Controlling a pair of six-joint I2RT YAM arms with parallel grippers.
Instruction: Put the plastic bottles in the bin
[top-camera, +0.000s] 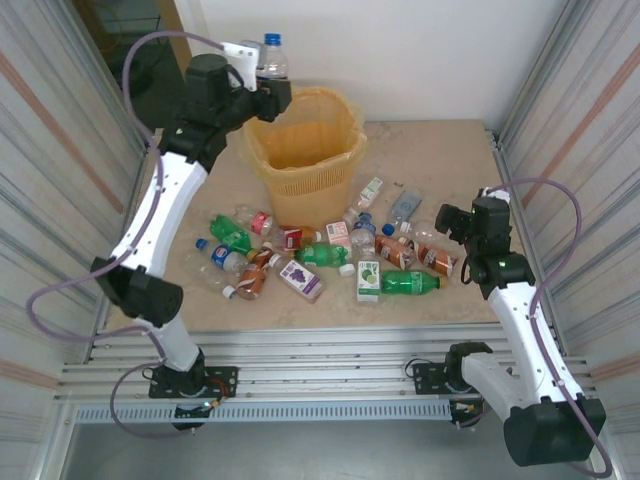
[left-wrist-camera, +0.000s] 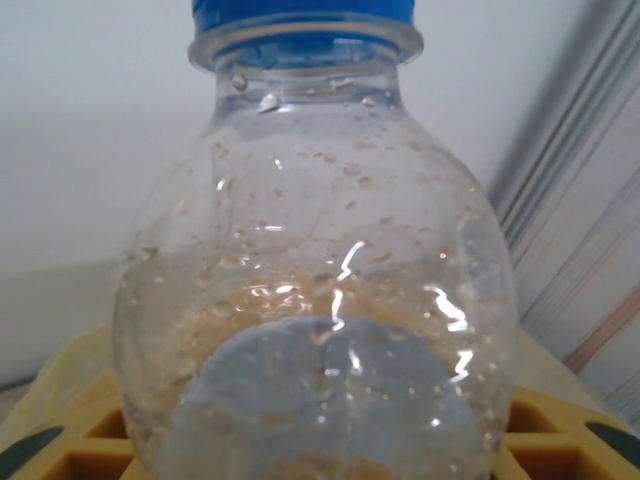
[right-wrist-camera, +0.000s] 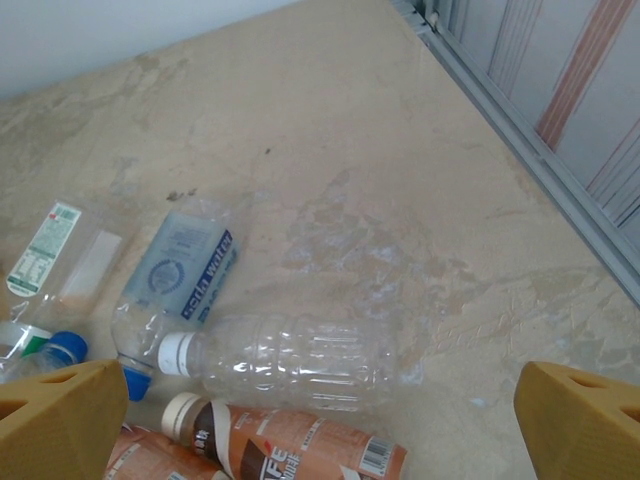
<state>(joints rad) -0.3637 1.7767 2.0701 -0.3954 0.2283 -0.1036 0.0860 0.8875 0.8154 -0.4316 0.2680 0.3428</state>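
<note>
My left gripper will next move over the bin's opening (top-camera: 308, 140), tip downward and go down inside to release the clear bottle, which stands upright above the bin's rim.
My left gripper (top-camera: 265, 95) is shut on a clear blue-capped bottle (top-camera: 272, 58), held upright above the back-left rim of the orange-yellow bin (top-camera: 303, 140). In the left wrist view this bottle (left-wrist-camera: 320, 270) sits between my yellow fingers (left-wrist-camera: 70, 450). Several more bottles lie in front of the bin, among them a green one (top-camera: 408, 283) and a purple-labelled one (top-camera: 300, 278). My right gripper (top-camera: 452, 222) hangs open above the right end of the pile. Its wide-apart fingertips (right-wrist-camera: 60, 420) frame a clear white-capped bottle (right-wrist-camera: 290, 362) and a brown-labelled bottle (right-wrist-camera: 280, 445).
A flattened soda-water bottle (right-wrist-camera: 175, 275) lies left of the clear one. Corrugated metal walls (top-camera: 60, 150) close both sides, a white wall stands behind the bin, and a slatted rail (top-camera: 320, 370) runs along the near edge. Bare tabletop (top-camera: 440, 160) lies right of the bin.
</note>
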